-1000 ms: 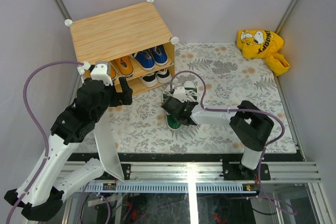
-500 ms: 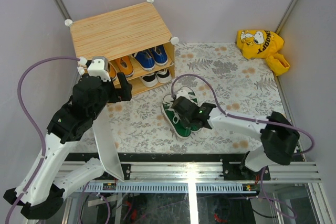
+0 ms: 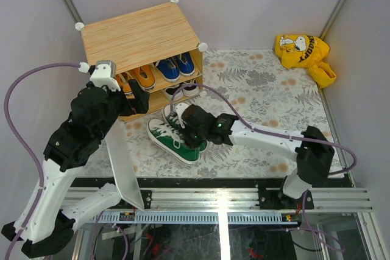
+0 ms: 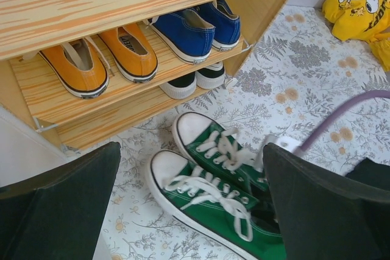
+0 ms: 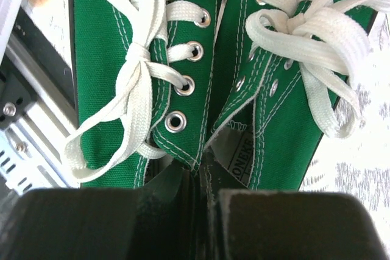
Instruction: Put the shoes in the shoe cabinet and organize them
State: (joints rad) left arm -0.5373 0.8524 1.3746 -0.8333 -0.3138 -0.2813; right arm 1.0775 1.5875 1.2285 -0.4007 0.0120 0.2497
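Note:
My right gripper should first move the green pair outward and left in the top view, to get it onto the lower shelf, empty below the orange sneakers.
A pair of green sneakers (image 3: 172, 140) hangs over the floral mat in front of the shoe cabinet (image 3: 137, 35), toes toward it. My right gripper (image 3: 199, 127) is shut on the two shoes' inner collars, pinched together (image 5: 204, 150). In the left wrist view the green pair (image 4: 213, 193) lies below and between my open left gripper's fingers (image 4: 61, 205). My left gripper (image 3: 133, 97) hovers empty at the cabinet's front left. Orange sneakers (image 4: 103, 59) and blue sneakers (image 4: 195, 28) sit on the upper shelf. A dark-and-white pair (image 4: 195, 80) sits on the lower shelf.
The cabinet's white door panel (image 3: 122, 165) hangs open, reaching toward the near rail beside my left arm. A yellow cartoon-dog bag (image 3: 301, 50) lies at the far right corner. Grey walls close in both sides. My right arm's purple cable (image 3: 219, 89) loops over the mat.
My right gripper has carried the green pair left and closer to the cabinet front. My left arm has risen, its gripper still open.

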